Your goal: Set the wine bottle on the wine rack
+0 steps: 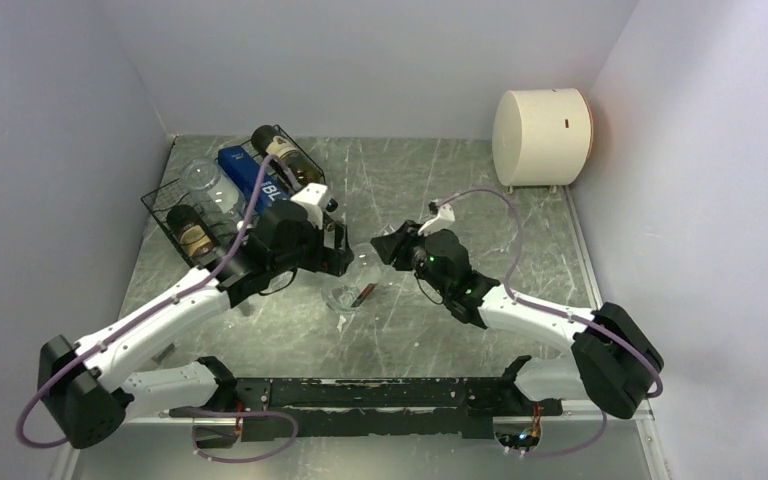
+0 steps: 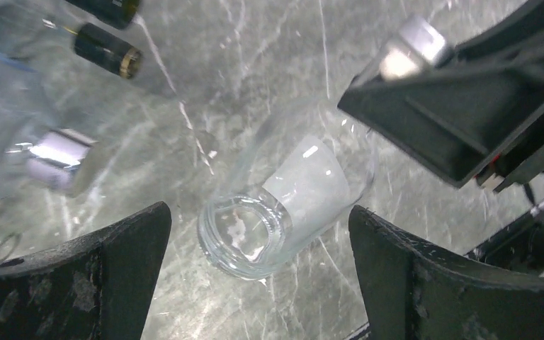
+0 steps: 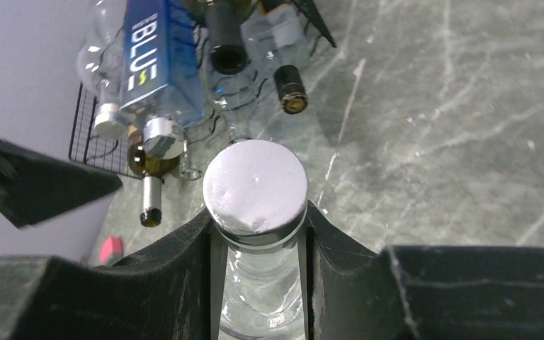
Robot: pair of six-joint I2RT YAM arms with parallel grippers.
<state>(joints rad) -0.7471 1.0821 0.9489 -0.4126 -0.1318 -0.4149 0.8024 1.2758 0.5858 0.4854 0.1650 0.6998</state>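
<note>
The tilted bottle hangs in the air, so my right gripper should next move down and draw back to release it on the bare tabletop below.
A clear glass wine bottle (image 1: 348,290) with a silver cap (image 3: 255,184) and a white label (image 2: 308,180) hangs tilted above the table's middle. My right gripper (image 3: 257,212) is shut on its neck just under the cap; it also shows in the top view (image 1: 392,246). My left gripper (image 2: 258,216) is open, its fingers either side of the bottle's base without touching; it shows in the top view too (image 1: 342,258). The black wire wine rack (image 1: 165,212) stands at the back left and holds several bottles, among them a blue one (image 1: 248,175).
A cream cylinder (image 1: 540,125) stands at the back right corner. Grey walls close in the table on the left, back and right. Dark bottle necks (image 3: 290,88) stick out of the rack toward the middle. A small pink thing (image 3: 110,249) lies near the rack.
</note>
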